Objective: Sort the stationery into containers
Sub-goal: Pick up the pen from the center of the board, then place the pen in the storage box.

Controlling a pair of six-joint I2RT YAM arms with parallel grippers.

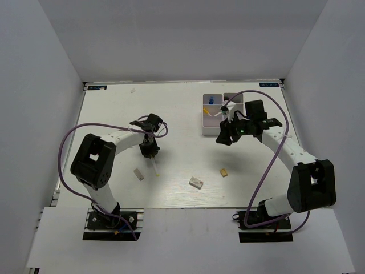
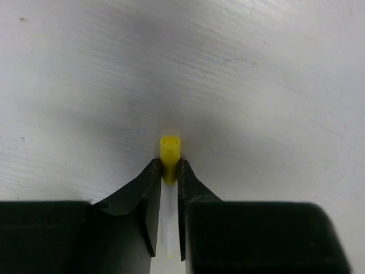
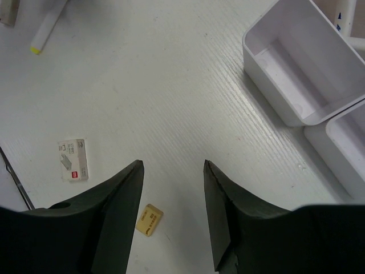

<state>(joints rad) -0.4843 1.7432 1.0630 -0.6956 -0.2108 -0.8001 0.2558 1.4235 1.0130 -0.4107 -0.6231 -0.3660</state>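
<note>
The left gripper lifts over the middle bin (image 1: 213,112) next, outward and to its right in the top view, and lets go of the pen (image 1: 155,166), since another lies there.
A thin white pen with a yellow end (image 2: 170,149) lies on the table, and my left gripper (image 2: 169,165) is shut on it, both fingers pressed against the yellow tip. From above, the pen (image 1: 155,166) pokes out toward the near edge below the left gripper (image 1: 150,151). The white containers (image 1: 222,111) stand at the back right; one bin holds a blue-capped bottle (image 1: 211,100). My right gripper (image 1: 223,138) hovers just in front of them, open and empty (image 3: 174,165). A tan eraser (image 3: 149,219) lies below it.
A white labelled eraser (image 1: 196,182) sits near the front middle, the tan eraser (image 1: 224,172) to its right, and a pale eraser block (image 1: 138,174) left of the pen. The nearest bin (image 3: 296,63) shows empty. White walls enclose the table.
</note>
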